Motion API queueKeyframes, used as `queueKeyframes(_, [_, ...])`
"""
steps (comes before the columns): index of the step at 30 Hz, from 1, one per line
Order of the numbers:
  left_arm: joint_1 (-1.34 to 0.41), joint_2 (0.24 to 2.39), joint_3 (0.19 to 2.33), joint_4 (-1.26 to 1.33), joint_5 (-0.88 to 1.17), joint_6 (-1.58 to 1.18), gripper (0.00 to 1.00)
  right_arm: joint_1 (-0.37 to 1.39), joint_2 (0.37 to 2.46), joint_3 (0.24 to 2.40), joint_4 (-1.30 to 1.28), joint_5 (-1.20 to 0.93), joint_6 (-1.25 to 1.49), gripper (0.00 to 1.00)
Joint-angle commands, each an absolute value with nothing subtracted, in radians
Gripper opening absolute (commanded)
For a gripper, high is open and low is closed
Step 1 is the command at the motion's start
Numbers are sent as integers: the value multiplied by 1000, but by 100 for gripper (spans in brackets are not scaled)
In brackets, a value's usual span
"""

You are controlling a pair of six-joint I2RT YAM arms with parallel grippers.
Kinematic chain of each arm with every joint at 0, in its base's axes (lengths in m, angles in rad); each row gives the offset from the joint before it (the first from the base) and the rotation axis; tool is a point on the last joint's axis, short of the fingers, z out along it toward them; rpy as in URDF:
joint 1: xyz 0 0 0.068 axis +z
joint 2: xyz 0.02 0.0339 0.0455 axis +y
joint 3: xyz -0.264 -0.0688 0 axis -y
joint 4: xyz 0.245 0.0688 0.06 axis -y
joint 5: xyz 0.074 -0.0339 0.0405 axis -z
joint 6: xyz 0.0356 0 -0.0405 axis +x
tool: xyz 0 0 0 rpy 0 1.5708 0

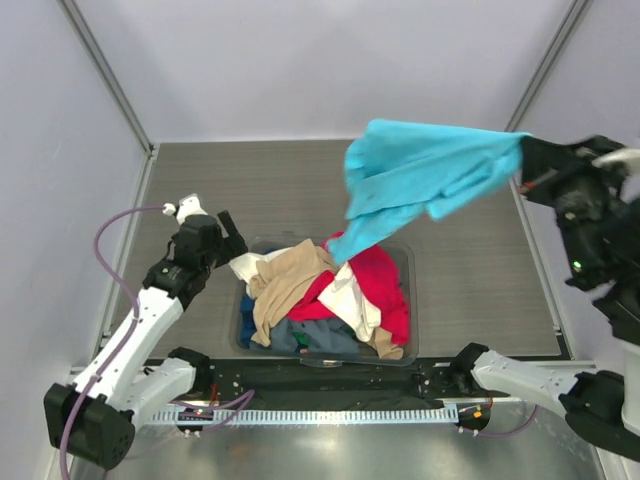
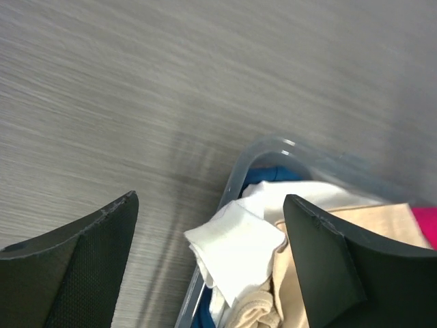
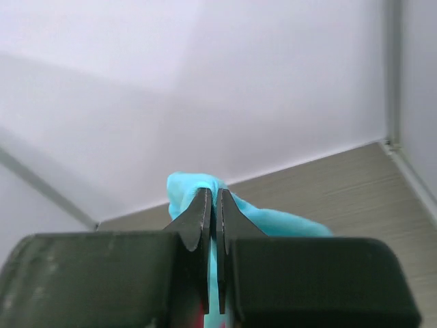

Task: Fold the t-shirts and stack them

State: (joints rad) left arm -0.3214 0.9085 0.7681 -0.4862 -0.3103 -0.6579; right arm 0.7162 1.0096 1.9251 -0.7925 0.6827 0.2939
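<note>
The turquoise t-shirt [image 1: 420, 175] hangs bunched in midair, so next it goes down toward the left in the top view, and my right gripper releases it on the table's middle.
A bright turquoise t-shirt [image 1: 420, 175] hangs stretched in the air over the back right of the table, its lower tip trailing down to the bin. My right gripper [image 1: 522, 160] is shut on its right end; in the right wrist view the turquoise cloth [image 3: 273, 222] is pinched between the closed fingertips [image 3: 203, 212]. Red [image 1: 385, 285], tan [image 1: 290, 280], cream-white [image 1: 352, 300] and dark blue-grey [image 1: 310, 338] t-shirts lie heaped in the bin. My left gripper [image 1: 235, 245] stands open at the bin's left rim, over a white cloth corner [image 2: 235, 249] with nothing gripped.
The clear grey plastic bin [image 1: 405, 255] sits at the middle front of the grey table [image 1: 270, 190]. White walls close the back and sides. A black rail [image 1: 320, 385] with the arm bases runs along the near edge.
</note>
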Motion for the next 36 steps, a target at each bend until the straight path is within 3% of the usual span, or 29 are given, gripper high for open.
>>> queueKeyframes(1, [-350, 980, 726, -425, -246, -634, 84, 715, 958, 1873, -764, 963, 235, 1])
queueKeyframes(5, [-390, 1126, 719, -373, -178, -632, 77, 715, 905, 1813, -747, 991, 222, 1])
queueKeyframes(11, [-437, 1285, 733, -307, -199, -647, 43, 715, 870, 1744, -749, 997, 229, 1])
queueKeyframes(12, [-436, 1298, 745, -304, -219, -647, 36, 715, 864, 1737, -749, 994, 232, 1])
queueKeyframes(13, [-436, 1310, 761, -323, -241, -646, 5, 715, 861, 1730, -747, 988, 239, 1])
queueKeyframes(14, [-427, 1340, 803, -342, -267, -653, 0, 715, 858, 1714, -749, 980, 245, 1])
queueKeyframes(17, [-370, 1373, 865, -405, -316, -669, 0, 715, 851, 1680, -749, 962, 261, 1])
queueKeyframes(20, [-198, 1387, 902, -422, -252, -736, 0, 715, 851, 1643, -749, 939, 284, 1])
queueKeyframes(24, [133, 1404, 890, -365, -123, -866, 0, 715, 862, 1603, -746, 911, 319, 1])
queueKeyframes(28, [392, 1410, 778, -139, 73, -1131, 0, 715, 894, 1579, -744, 862, 345, 1])
queueKeyframes(36, [494, 1325, 658, -43, -185, -1394, 0, 715, 917, 1509, -724, 825, 348, 1])
